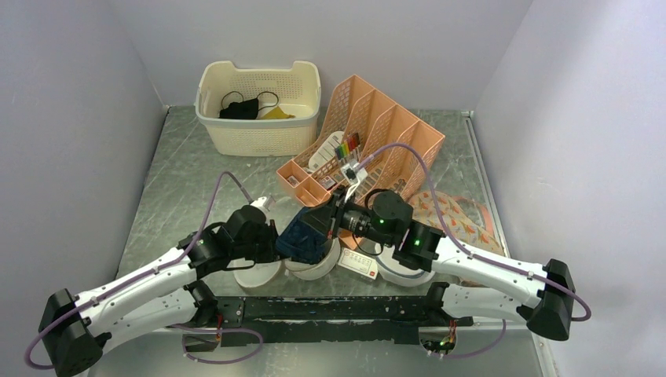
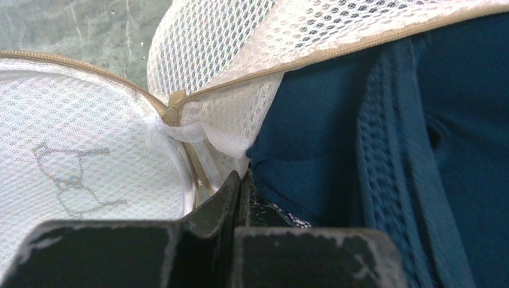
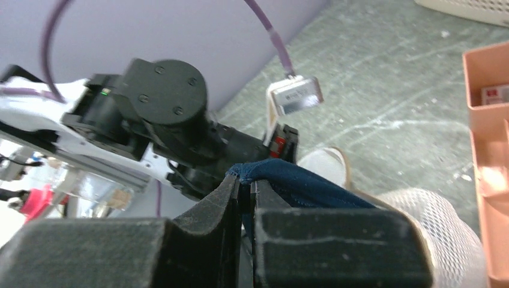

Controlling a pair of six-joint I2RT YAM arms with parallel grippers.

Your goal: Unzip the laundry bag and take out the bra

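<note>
I should lift the bra [image 1: 305,234] above the rim of the basket with my right gripper next, move it outward, lower it inside and let go, because the high-walled cream basket [image 1: 273,104] is outward of my right gripper.
The laundry bag [image 1: 318,265], white mesh with tan zipper trim, lies open at the table's near middle. The navy bra [image 1: 305,234] bulges up out of it. My left gripper [image 1: 272,240] is at the bag's left side. In the left wrist view it [image 2: 241,179] is shut on the bag's white mesh [image 2: 228,141], just below the zipper's end [image 2: 174,102], with the bra [image 2: 372,138] to its right. My right gripper [image 1: 331,220] is over the bag. In the right wrist view it [image 3: 245,182] is shut on a fold of the bra [image 3: 300,186] and holds it up above the mesh [image 3: 435,222].
A cream basket [image 1: 259,129] at the back holds a black mask-like cloth [image 1: 239,108]. An orange file organizer [image 1: 369,133] stands just behind the bag. A patterned cloth [image 1: 463,216] lies to the right. A white disc [image 1: 257,273] and a card [image 1: 360,267] lie by the bag.
</note>
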